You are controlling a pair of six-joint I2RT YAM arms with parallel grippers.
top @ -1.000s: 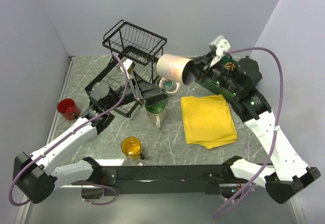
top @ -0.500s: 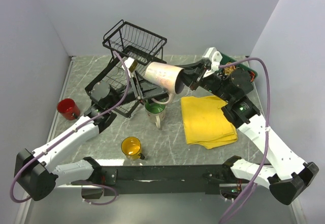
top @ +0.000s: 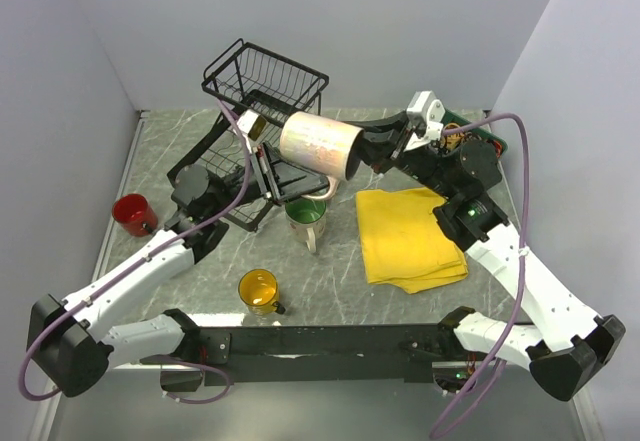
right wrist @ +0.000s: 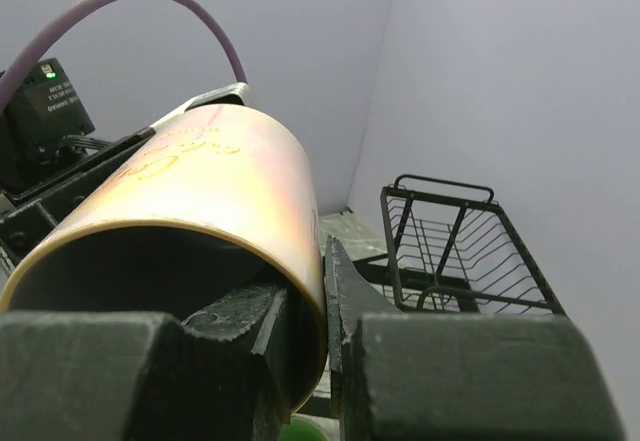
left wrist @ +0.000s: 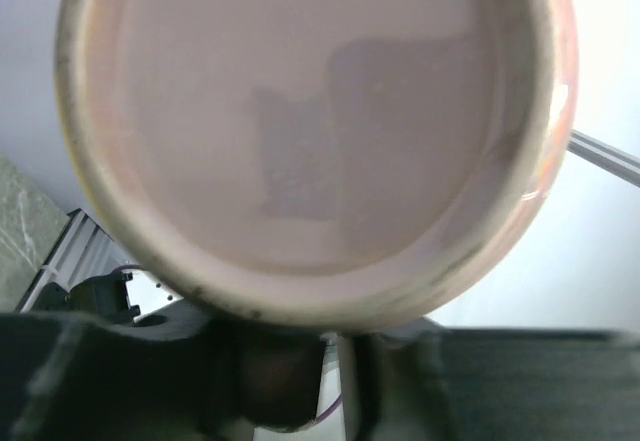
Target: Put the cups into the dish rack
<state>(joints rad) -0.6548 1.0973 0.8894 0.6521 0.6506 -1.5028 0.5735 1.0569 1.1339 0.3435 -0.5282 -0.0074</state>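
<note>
The left gripper has to move down and to the left in the top view and let go of the cup onto the rack's black base, where the visible wires are empty.
A cream floral cup [top: 318,145] lies on its side in the air in front of the dish rack [top: 265,79]. My right gripper [top: 362,153] is shut on its rim, one finger inside and one outside [right wrist: 325,261]. The cup's base [left wrist: 310,111] fills the left wrist view. My left gripper [top: 298,189] sits just under the cup by its hanging handle, jaws narrow [left wrist: 335,371]. Whether they pinch the handle is hidden in shadow. On the table stand a green cup [top: 306,216], a yellow cup [top: 259,289] and a red cup [top: 132,211].
A folded yellow cloth [top: 410,236] lies right of the green cup. The rack's upper wire basket [right wrist: 460,241] holds nothing that I can see. Its black base [top: 215,176] stands behind the left arm. Grey walls close in at the left, back and right.
The right arm carried the floral cup left, up to the left gripper. The left jaws have narrowed from wide open beneath it.
</note>
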